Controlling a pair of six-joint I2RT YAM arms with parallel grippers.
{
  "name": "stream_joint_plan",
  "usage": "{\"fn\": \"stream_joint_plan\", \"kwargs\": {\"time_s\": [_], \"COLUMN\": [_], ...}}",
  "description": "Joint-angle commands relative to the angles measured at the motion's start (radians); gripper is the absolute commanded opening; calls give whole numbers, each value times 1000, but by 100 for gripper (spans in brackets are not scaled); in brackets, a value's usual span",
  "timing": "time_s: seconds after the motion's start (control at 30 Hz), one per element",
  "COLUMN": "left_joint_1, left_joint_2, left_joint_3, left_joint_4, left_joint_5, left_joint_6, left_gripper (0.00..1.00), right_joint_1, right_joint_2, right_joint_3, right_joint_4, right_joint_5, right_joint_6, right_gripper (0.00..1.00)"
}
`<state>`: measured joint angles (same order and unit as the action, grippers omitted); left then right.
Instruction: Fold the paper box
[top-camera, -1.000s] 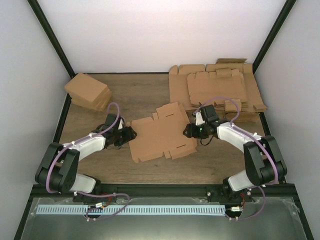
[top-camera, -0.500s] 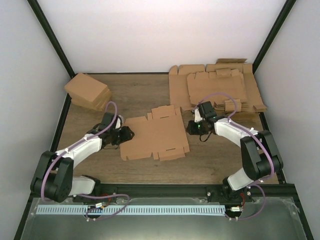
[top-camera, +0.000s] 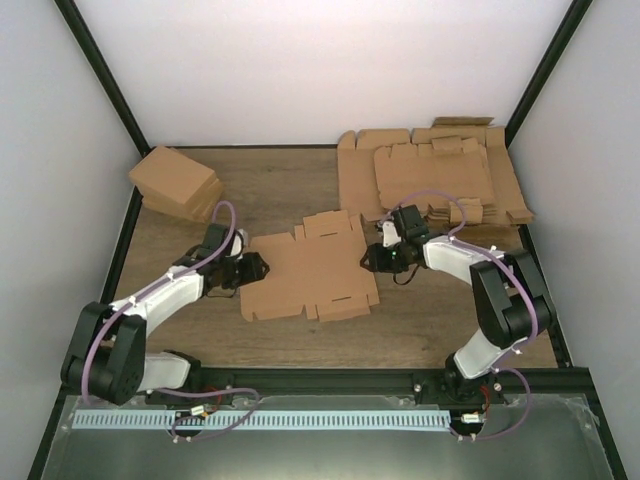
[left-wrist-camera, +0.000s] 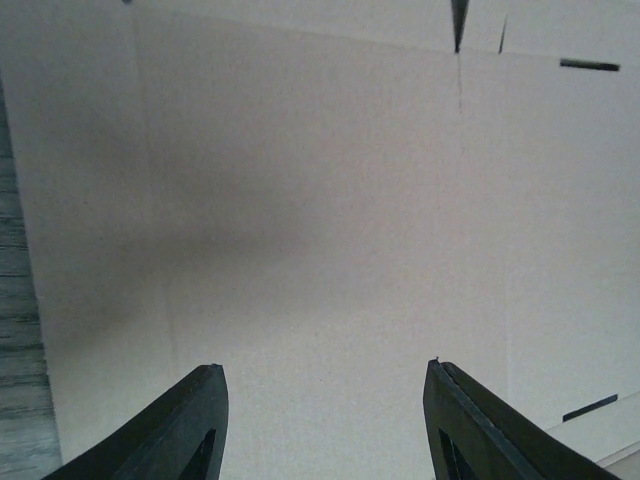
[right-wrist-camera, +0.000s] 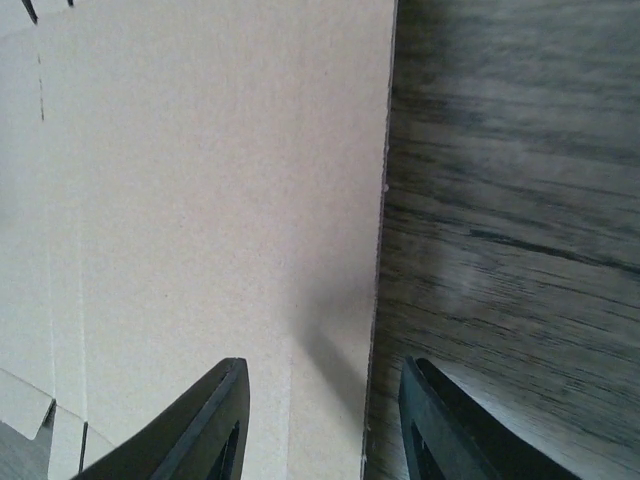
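Observation:
The sheet is slightly away from my right gripper, so I need to move that gripper a little toward it next and then close on the sheet's edge.
The paper box (top-camera: 310, 268) lies flat and unfolded in the middle of the wooden table (top-camera: 280, 195), a brown die-cut sheet with tabs along its edges. My left gripper (top-camera: 258, 268) sits at its left edge, jaws open; in the left wrist view the paper box (left-wrist-camera: 320, 200) fills the frame beneath the left gripper (left-wrist-camera: 325, 372), with nothing between the fingers. My right gripper (top-camera: 368, 258) is at the sheet's right edge, also open. In the right wrist view the right gripper (right-wrist-camera: 324, 365) straddles that edge, with the paper box (right-wrist-camera: 200, 180) on the left and bare table (right-wrist-camera: 510, 200) on the right.
A thick pile of flat cardboard sheets (top-camera: 430, 180) covers the back right corner. A pile of compact brown cartons (top-camera: 178, 182) stands at the back left. White walls and black frame posts enclose the table on three sides.
The sheet slid left and turned square to the table, then stayed put. The left arm moved slightly left with it. The right gripper has moved left up to the sheet's right edge.

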<state>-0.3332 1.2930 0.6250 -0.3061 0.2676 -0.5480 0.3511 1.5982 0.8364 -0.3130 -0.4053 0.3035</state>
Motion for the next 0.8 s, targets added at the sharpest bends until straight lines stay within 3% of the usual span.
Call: {"fn": "stream_joint_plan", "kwargs": {"time_s": [0.0,0.1,0.27,0.37,0.53,0.77], "left_joint_1": [4,2,2,3,2,2], "left_joint_2": [49,63,30,-15,-82,-200], "left_joint_3": [7,7,27,68,152,292], "left_joint_4": [29,29,9,-34,-113,-233], "left_joint_5": [47,53,61,33,-29,-161], "left_joint_6": [18,22,36,50,69,105], "left_gripper": [57,57,58,59,61,66], "right_joint_1": [8,8,17,24,71,232], "right_joint_2": [49,66,63,50,12,17], "right_joint_3": [-3,-2,16,41,119,335], "right_joint_4": [37,41,18,-11,-104,-275], "right_joint_5": [-73,-89,-95,-82,-2,175], "right_joint_6": [-4,-11,-36,-58,-105,-189], "right_gripper": [44,38,21,2,1,1]}}
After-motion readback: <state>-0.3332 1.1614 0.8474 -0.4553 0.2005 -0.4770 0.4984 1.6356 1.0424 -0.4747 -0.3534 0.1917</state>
